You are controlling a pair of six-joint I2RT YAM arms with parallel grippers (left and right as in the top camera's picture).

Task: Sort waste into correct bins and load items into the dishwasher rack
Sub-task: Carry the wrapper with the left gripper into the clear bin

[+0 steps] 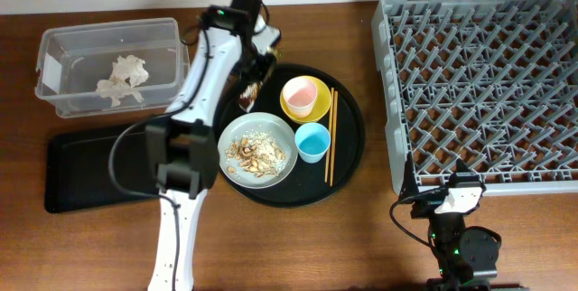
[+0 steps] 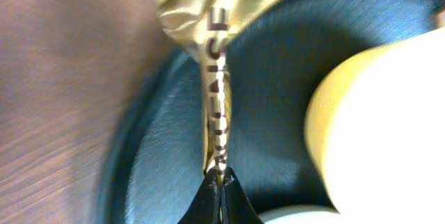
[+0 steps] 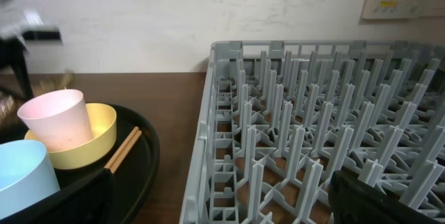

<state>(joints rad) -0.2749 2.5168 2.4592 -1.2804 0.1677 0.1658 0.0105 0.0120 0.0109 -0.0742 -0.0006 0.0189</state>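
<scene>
The clear tub is to the gripper's left in the overhead view, so my left gripper will lift over that tub and let go of the wrapper [image 2: 215,78] there.
My left gripper [image 1: 256,72] [image 2: 219,177] is shut on the shiny gold-brown wrapper [image 2: 215,78] at the far-left rim of the round black tray [image 1: 348,146]. On that tray are a grey plate [image 1: 237,128] with beige food scraps [image 1: 257,153], a yellow bowl [image 1: 291,107] holding the pink cup [image 1: 303,95], a light-blue cup [image 1: 312,142] and chopsticks [image 1: 331,137]. Crumpled tissue [image 1: 122,79] lies in the clear tub [image 1: 63,47]. My right gripper [image 1: 449,193] [image 3: 208,200] is open and empty at the near edge of the grey rack [image 1: 479,83].
The shallow black rectangular tray [image 1: 90,169] lies at the front left, partly under my left arm. The right wrist view shows the rack's pegs [image 3: 292,113] close ahead, with the pink cup [image 3: 59,120] and chopsticks [image 3: 122,151] to the left.
</scene>
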